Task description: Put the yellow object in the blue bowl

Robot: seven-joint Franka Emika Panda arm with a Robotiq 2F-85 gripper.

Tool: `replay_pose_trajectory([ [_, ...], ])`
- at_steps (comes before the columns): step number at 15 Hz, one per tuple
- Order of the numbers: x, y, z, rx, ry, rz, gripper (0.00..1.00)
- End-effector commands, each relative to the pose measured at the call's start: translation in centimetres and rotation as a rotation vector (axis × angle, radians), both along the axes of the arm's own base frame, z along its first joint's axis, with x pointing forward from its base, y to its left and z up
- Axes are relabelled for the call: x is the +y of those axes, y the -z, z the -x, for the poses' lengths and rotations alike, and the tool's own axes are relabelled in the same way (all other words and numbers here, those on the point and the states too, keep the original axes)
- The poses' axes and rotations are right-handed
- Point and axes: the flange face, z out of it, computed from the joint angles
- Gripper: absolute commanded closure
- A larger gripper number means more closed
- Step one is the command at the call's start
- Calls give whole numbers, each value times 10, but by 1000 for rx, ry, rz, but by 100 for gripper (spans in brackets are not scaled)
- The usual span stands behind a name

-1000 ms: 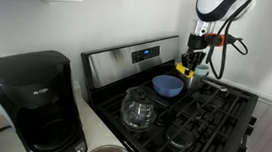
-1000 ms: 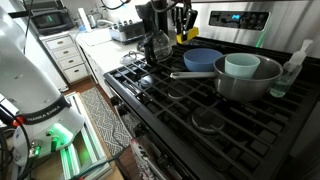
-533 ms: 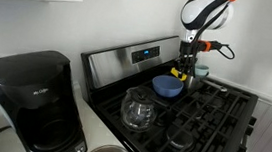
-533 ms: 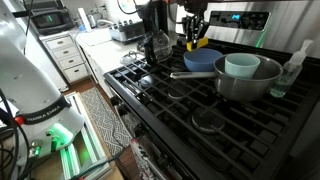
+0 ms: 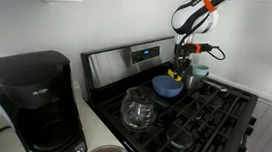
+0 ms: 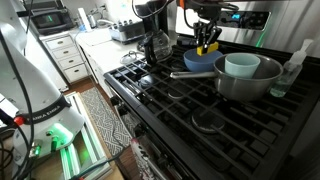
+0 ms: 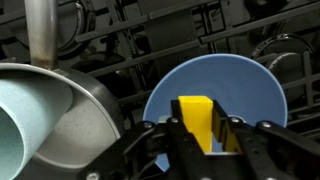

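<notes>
The bright yellow block is still above the open inside of the blue bowl, so next I need to lower my gripper a little toward the blue bowl's bottom and release the block.
My gripper (image 7: 197, 135) is shut on the yellow object (image 7: 194, 118), a small bright yellow block. It hangs right above the blue bowl (image 7: 240, 85), which fills the view below it. In both exterior views the gripper (image 5: 180, 74) (image 6: 208, 44) holds the yellow object (image 5: 178, 77) (image 6: 207, 47) just over the blue bowl (image 5: 167, 86) (image 6: 199, 61) on the black stove. The block is still between the fingers and above the bowl's floor.
A glass carafe (image 5: 138, 109) (image 6: 157, 44) stands beside the bowl on the stove grates. A metal pan (image 6: 245, 82) (image 7: 70, 110) holding a pale green cup (image 6: 241, 65) (image 7: 20, 125) sits close to the blue bowl. A black coffee maker (image 5: 33, 101) stands on the counter. A bottle (image 6: 290, 70) stands by the pan.
The gripper with the yellow object has moved sideways from beyond the bowl's edge to above the blue bowl and come down closer to it.
</notes>
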Motion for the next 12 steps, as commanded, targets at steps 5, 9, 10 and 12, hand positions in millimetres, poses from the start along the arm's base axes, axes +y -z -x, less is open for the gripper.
replay_pose_trajectory([
  [5, -19, 9, -14, 61, 47, -17, 92],
  [9, -18, 13, -17, 85, 49, -6, 92],
  [10, -16, 13, -17, 88, 49, -4, 92],
  [12, -15, 15, -17, 97, 39, 12, 92],
])
